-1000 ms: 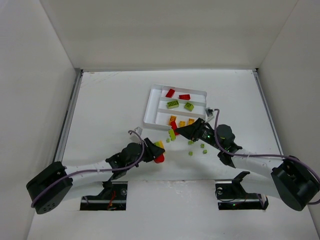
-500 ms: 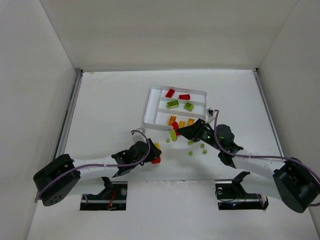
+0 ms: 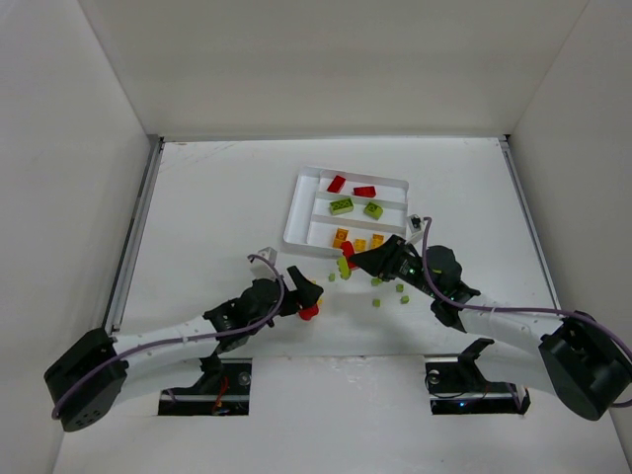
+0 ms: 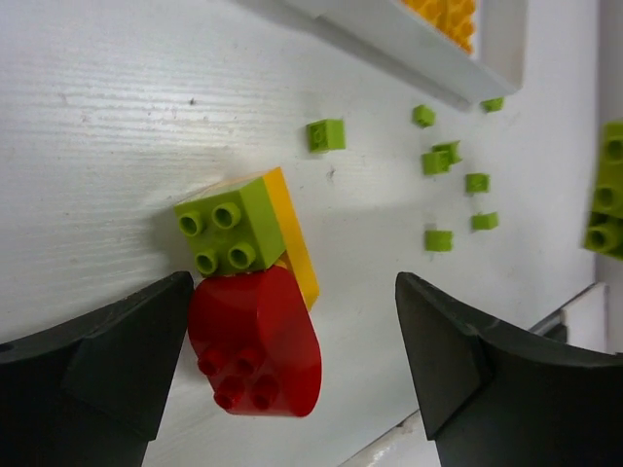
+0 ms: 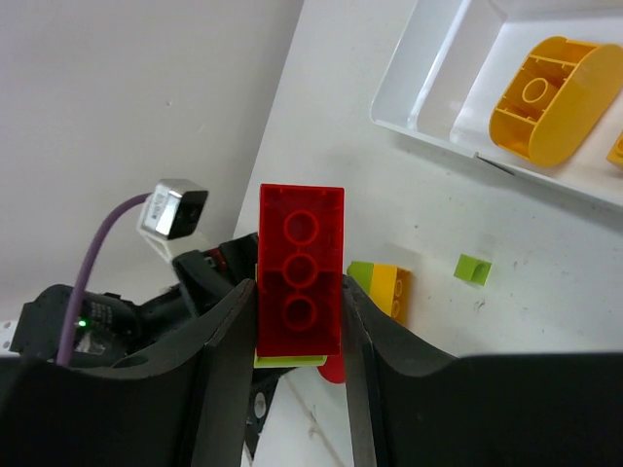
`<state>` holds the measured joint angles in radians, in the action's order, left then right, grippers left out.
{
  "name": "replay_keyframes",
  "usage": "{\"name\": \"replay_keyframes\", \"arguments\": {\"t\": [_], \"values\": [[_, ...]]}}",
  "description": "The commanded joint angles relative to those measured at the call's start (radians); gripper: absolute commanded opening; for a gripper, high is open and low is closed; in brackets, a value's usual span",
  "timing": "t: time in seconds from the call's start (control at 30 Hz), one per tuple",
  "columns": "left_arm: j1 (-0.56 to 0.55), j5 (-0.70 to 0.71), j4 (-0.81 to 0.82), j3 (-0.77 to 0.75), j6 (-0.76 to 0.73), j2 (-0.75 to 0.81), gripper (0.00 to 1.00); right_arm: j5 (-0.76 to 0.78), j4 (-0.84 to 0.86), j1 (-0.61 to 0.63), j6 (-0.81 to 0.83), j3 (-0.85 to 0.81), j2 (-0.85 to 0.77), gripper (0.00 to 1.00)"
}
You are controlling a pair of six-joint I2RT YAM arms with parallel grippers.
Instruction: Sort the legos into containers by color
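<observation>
My right gripper holds the red brick and, once my left gripper has pulled the green brick off it, should move outward across the tray to the far slot's empty end and let go of it, since that slot already has red bricks in it.
The legos lie partly on the table and partly in the white tray, whose slots are the containers. A clump of a lime green brick, a yellow plate and a rounded red piece rests on the table between the jaws of my open left gripper, close against the left finger. My right gripper is shut on a red brick with a lime green piece stuck under it, held above the table just in front of the tray.
Several tiny green studs are scattered on the table right of the left gripper and in front of the right one. In the tray, the far slot holds red bricks, the middle one green bricks, the near one yellow-orange pieces. White walls enclose the table.
My left gripper has opened wide and let go of the green, yellow and red clump, which now sits on the table. The right arm and its red brick have not moved.
</observation>
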<state>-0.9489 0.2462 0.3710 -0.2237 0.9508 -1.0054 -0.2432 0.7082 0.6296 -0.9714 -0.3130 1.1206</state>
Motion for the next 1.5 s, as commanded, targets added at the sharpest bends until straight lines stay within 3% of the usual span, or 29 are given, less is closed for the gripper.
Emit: {"name": "replay_keyframes", "arguments": {"t": [0.0, 0.17, 0.33, 0.43, 0.57, 0.8, 1.03, 1.27, 1.47], "values": [[0.02, 0.028, -0.014, 0.023, -0.006, 0.132, 0.84, 0.013, 0.033, 0.008, 0.014, -0.024, -0.013, 0.34], [0.091, -0.019, -0.11, 0.024, -0.007, 0.27, 0.85, 0.013, 0.031, 0.006, 0.011, -0.029, -0.008, 0.34], [0.128, -0.032, -0.202, 0.0, -0.001, 0.3, 0.81, 0.013, 0.031, 0.009, 0.005, -0.038, -0.001, 0.34], [0.1, -0.021, -0.098, 0.017, 0.029, 0.323, 0.79, 0.031, 0.043, 0.029, -0.018, -0.049, 0.014, 0.34], [0.062, 0.01, 0.154, 0.056, 0.103, 0.314, 0.79, 0.057, 0.077, 0.075, -0.061, -0.078, 0.06, 0.34], [0.034, 0.035, 0.529, 0.115, 0.2, 0.153, 0.75, 0.068, 0.181, 0.097, -0.16, -0.109, 0.151, 0.35], [0.045, 0.028, 0.626, 0.104, 0.197, 0.09, 0.73, 0.038, 0.303, 0.107, -0.256, -0.127, 0.252, 0.35], [0.055, 0.024, 0.644, 0.087, 0.186, 0.065, 0.57, 0.009, 0.424, 0.117, -0.342, -0.13, 0.343, 0.35], [0.058, 0.024, 0.681, 0.089, 0.19, 0.033, 0.52, -0.007, 0.52, 0.117, -0.4, -0.129, 0.404, 0.35]]}}
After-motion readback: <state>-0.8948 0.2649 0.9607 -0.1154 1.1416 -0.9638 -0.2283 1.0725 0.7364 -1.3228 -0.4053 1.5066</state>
